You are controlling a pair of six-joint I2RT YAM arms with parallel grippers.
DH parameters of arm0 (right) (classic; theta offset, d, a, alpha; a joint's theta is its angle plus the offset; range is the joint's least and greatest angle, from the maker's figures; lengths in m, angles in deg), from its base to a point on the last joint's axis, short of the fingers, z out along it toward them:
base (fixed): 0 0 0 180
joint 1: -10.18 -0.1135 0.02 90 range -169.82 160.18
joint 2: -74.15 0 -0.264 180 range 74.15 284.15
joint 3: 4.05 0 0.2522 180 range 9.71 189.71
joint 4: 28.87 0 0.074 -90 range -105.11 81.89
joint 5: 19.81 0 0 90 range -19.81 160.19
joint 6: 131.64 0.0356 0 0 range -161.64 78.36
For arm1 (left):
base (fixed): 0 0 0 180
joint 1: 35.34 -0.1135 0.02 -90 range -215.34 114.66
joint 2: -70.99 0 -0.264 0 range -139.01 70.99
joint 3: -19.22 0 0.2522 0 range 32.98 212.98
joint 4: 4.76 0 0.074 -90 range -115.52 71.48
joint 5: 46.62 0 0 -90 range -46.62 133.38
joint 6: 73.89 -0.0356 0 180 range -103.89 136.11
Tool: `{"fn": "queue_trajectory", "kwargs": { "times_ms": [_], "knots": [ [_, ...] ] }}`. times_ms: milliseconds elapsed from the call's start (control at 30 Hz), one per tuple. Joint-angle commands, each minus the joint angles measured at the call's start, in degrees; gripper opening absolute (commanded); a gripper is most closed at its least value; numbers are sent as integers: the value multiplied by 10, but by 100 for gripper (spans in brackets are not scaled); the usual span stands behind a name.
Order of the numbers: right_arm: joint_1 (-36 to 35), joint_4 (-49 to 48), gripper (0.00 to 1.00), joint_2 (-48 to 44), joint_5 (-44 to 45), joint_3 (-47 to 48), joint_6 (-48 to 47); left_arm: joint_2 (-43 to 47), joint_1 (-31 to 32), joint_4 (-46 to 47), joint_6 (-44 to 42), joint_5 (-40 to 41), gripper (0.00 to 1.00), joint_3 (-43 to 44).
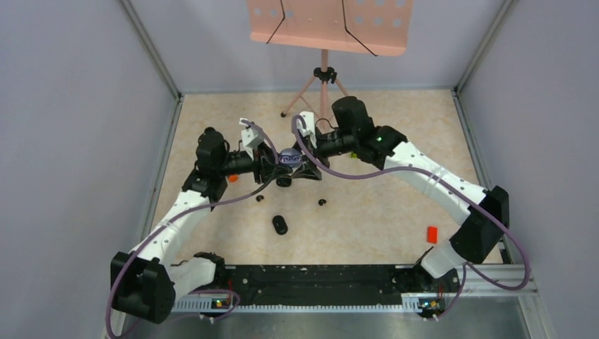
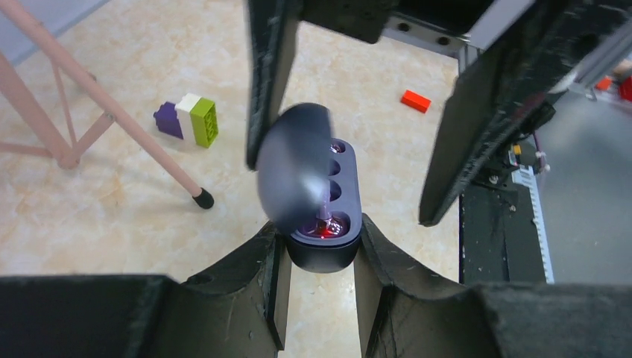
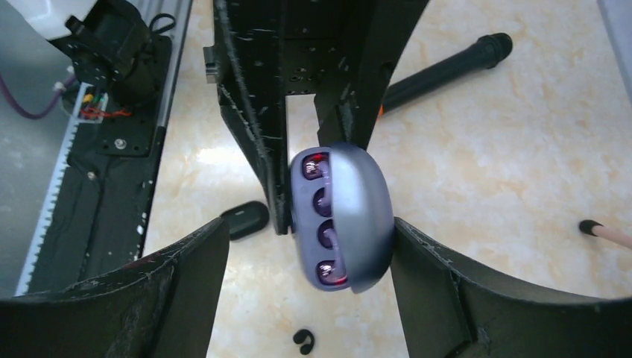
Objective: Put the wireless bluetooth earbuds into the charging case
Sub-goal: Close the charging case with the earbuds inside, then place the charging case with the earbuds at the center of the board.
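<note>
My left gripper lowers the charging case onto the open table (image 1: 292,200) between the loose black earbuds next, since purple earbuds already sit in the case's slots.
The dark purple charging case (image 2: 322,253) hangs above the table with my left gripper (image 2: 319,235) shut on its base. Its lid (image 2: 292,175) is blurred and leans partly over the wells. A pale purple earbud (image 2: 326,222) sits in the near well by a red light. In the right wrist view the charging case (image 3: 313,224) shows purple earbuds (image 3: 326,272) in its wells. My right gripper (image 3: 311,224) is open, its fingers either side of the case and lid. Loose black earbuds lie on the table (image 1: 259,198), (image 1: 323,203), (image 3: 302,340). In the top view both grippers, left (image 1: 272,164) and right (image 1: 305,157), meet at the case (image 1: 289,158).
A black oval case (image 1: 280,224) lies on the table in front of the grippers. A pink stand's tripod (image 1: 324,78) stands behind, one foot (image 2: 202,198) close by. A green-white-purple block (image 2: 190,119) and red bricks (image 1: 432,234), (image 2: 416,100) lie around. A black rail (image 1: 318,279) runs along the near edge.
</note>
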Motion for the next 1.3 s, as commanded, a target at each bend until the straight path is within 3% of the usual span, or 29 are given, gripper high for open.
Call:
{"fn": "queue_trajectory", "kwargs": {
  "times_ms": [0, 100, 167, 233, 333, 467, 600, 700, 933, 1100, 1267],
  "knots": [
    [-10, 7, 75, -51, 35, 19, -47, -27, 2, 32, 81, 76, 0, 28],
    [-10, 0, 76, -107, 142, -8, -50, -45, 1, 14, 96, 96, 0, 33],
    [-6, 0, 77, -153, 280, -38, -36, -54, 2, -6, 86, 84, 0, 32],
    [43, 5, 79, -192, 341, -89, -6, -60, 7, -50, 45, 69, 0, 23],
    [134, 24, 79, -250, 313, -182, 29, -88, 11, -102, -9, 64, 0, -16],
    [143, 61, 80, -286, 306, -258, 56, -140, 15, -101, 46, 64, 7, -48],
    [144, 95, 83, -267, 289, -263, 116, -193, 28, -110, 72, 98, 9, -43],
    [143, 79, 83, -261, 287, -274, 114, -250, 43, -150, 72, 127, 9, -15],
    [143, 49, 83, -253, 293, -279, 106, -334, 63, -134, 122, 212, 16, 29],
    [144, 41, 83, -256, 298, -287, 105, -369, 80, -152, 134, 255, 15, 67],
    [144, 39, 83, -250, 296, -284, 100, -380, 88, -173, 141, 264, 36, 99]
  ]
}}
